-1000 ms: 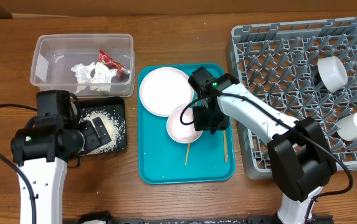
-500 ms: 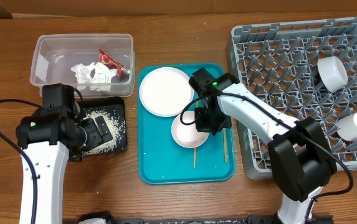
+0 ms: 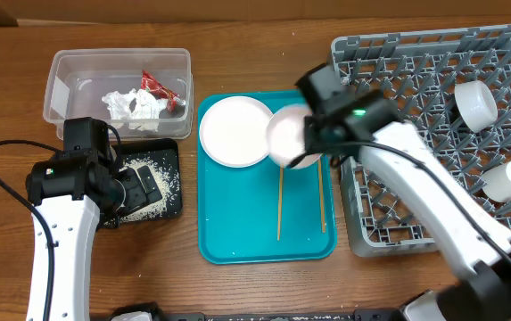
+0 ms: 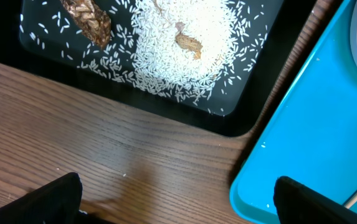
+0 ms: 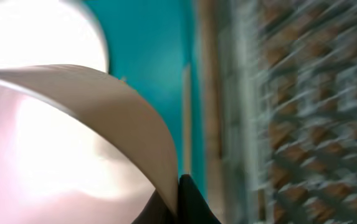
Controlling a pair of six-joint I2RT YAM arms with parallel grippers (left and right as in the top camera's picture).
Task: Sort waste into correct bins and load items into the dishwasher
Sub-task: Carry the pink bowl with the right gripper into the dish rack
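I will next swing my right gripper outward over the grey dish rack, tilt it, and lower the small pale bowl near the rack's far edge, because slots beyond the dishes (image 3: 466, 62) are empty there.
My right gripper (image 3: 316, 141) is shut on the rim of a small pale bowl (image 3: 292, 135) and holds it raised above the teal tray, next to the grey dish rack (image 3: 433, 134); the bowl fills the blurred right wrist view (image 5: 72, 143). The round plate (image 3: 234, 130) and two chopsticks (image 3: 280, 203) lie on the teal tray. A white cup (image 3: 508, 180) and another bowl (image 3: 475, 104) sit in the rack. My left gripper (image 3: 135, 189) is open above the black tray (image 3: 170, 207), which holds rice (image 4: 184, 50) and brown scraps (image 4: 91, 18). The clear tub (image 3: 68, 80) holds a red wrapper (image 3: 159, 86) and tissue (image 3: 135, 107).
The teal serving tray (image 3: 237, 241) lies between the black tray and the rack; its corner shows in the left wrist view (image 4: 303, 143). Bare wooden table runs along the front.
My right gripper has lifted the small bowl off the teal tray and swung it up and right toward the rack, uncovering a chopstick. The left arm has barely moved.
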